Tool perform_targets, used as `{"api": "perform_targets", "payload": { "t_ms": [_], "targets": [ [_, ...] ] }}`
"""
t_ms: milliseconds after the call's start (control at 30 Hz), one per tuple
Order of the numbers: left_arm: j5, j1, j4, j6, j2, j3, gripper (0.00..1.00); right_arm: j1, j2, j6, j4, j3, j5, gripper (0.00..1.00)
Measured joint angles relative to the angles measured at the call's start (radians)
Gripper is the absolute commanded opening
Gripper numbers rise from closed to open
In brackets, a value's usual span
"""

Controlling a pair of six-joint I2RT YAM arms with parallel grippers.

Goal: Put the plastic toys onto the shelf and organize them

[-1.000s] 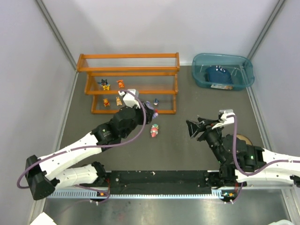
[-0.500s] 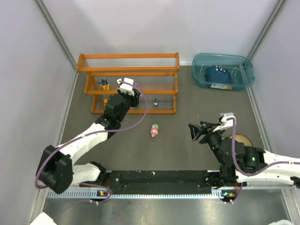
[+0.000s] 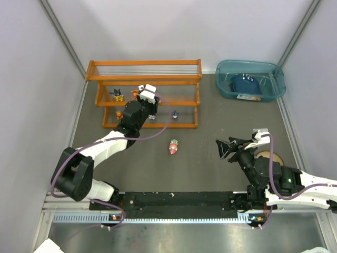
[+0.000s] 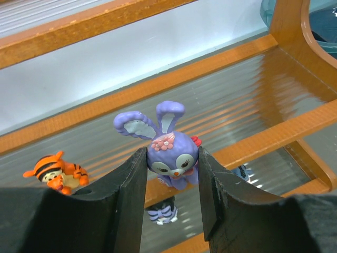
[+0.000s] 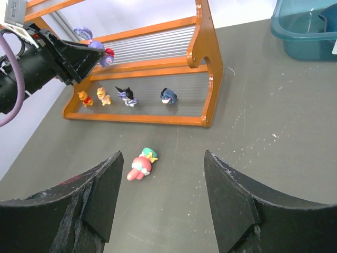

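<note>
I need to move my left gripper outward and down next and release the purple bunny onto the middle shelf level beside the orange tiger toy, because that part of the level is empty.
My left gripper is shut on the purple bunny and holds it upright over the middle tier of the orange shelf; it also shows in the right wrist view. An orange tiger toy stands on that tier to the left, beside a black-yellow toy. The bottom tier holds an orange toy, a tan toy, a dark toy and a navy-white toy. A pink-red-white toy lies on the table in front of the shelf. My right gripper is open and empty, right of that toy.
A translucent teal bin at the back right holds a dark blue object. A round tan disc lies by the right arm. Grey walls close in the left, back and right sides.
My left gripper carried the purple bunny from in front of the shelf back and slightly down over the middle tier. The right arm drifted slightly right.
</note>
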Motion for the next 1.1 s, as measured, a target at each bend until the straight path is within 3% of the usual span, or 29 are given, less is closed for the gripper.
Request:
{"api": "perform_targets", "payload": {
  "t_ms": [1100],
  "targets": [
    [0.046, 0.093, 0.144, 0.012, 0.178, 0.064, 0.00, 0.000, -0.005, -0.034, -0.019, -0.026, 0.028, 0.76]
  ]
}}
